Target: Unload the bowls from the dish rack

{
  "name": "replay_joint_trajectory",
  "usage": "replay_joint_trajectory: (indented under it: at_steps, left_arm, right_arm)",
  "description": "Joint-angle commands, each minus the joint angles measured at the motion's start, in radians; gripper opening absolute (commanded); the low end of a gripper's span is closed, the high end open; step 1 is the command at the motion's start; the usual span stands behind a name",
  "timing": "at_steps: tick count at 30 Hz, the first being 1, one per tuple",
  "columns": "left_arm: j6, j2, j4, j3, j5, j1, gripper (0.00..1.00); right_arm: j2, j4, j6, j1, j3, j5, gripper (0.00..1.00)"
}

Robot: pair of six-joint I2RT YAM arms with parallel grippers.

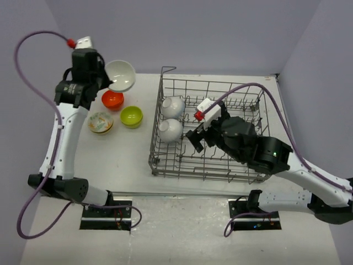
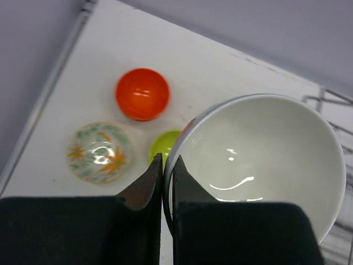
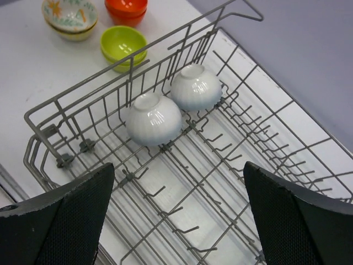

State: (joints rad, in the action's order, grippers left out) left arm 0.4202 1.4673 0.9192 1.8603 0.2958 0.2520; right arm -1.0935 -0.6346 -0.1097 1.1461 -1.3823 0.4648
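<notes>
My left gripper moves back and down onto that spot next.
The grey wire dish rack (image 1: 165, 165) holds two white bowls upside down at its left end: one (image 1: 172, 106) farther, one (image 1: 169, 130) nearer; both show in the right wrist view (image 3: 154, 117) (image 3: 196, 87). My left gripper (image 1: 110, 84) is shut on the rim of a white bowl (image 1: 121, 75), holding it in the air above the table's far left; the left wrist view shows the rim pinched (image 2: 259, 160). My right gripper (image 1: 199, 138) is open and empty above the rack's middle (image 3: 179, 193).
On the table left of the rack stand an orange-red bowl (image 1: 112, 100), a lime-green bowl (image 1: 131, 116) and a cream patterned bowl (image 1: 100, 122). The table's far edge is close behind them. The rack's taller corner post (image 1: 168, 69) is at its far left.
</notes>
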Motion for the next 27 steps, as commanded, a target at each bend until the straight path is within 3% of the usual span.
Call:
replay_joint_trajectory:
  at_steps: [1,5,7,10,11,14,20,27]
  left_arm:
    - [0.106,-0.128,-0.121,-0.106,-0.010,-0.179,0.00]
    - [0.160,-0.191,-0.250,-0.375,-0.110,-0.428,0.00]
    - [0.178,-0.208,-0.267,-0.471,-0.158,-0.460,0.00]
    - [0.224,-0.292,-0.354,-0.642,-0.213,-0.436,0.00]
    - [0.239,-0.339,-0.400,-0.761,-0.167,-0.386,0.00]
    - [0.284,-0.369,-0.418,-0.910,-0.017,-0.265,0.00]
    - [0.308,-0.418,-0.552,-1.170,-0.046,-0.263,0.00]
    - [0.307,-0.435,-0.700,-1.340,-0.057,-0.263,0.00]
  right_arm:
    - [0.096,0.069,0.102,-0.002,0.057,0.095,0.99]
    - [0.187,0.073,0.183,-0.011,0.127,0.090,0.99]
    - [0.208,0.073,0.223,-0.022,0.153,0.098,0.99]
    - [0.239,0.075,0.261,-0.051,0.176,0.094,0.99]
    - [0.244,0.073,0.268,-0.058,0.181,0.074,0.99]
    - [0.238,0.076,0.286,-0.095,0.183,0.017,0.99]
    - [0.208,0.079,0.304,-0.138,0.189,-0.043,0.99]
    - [0.161,0.114,0.390,-0.302,0.193,-0.259,0.99]
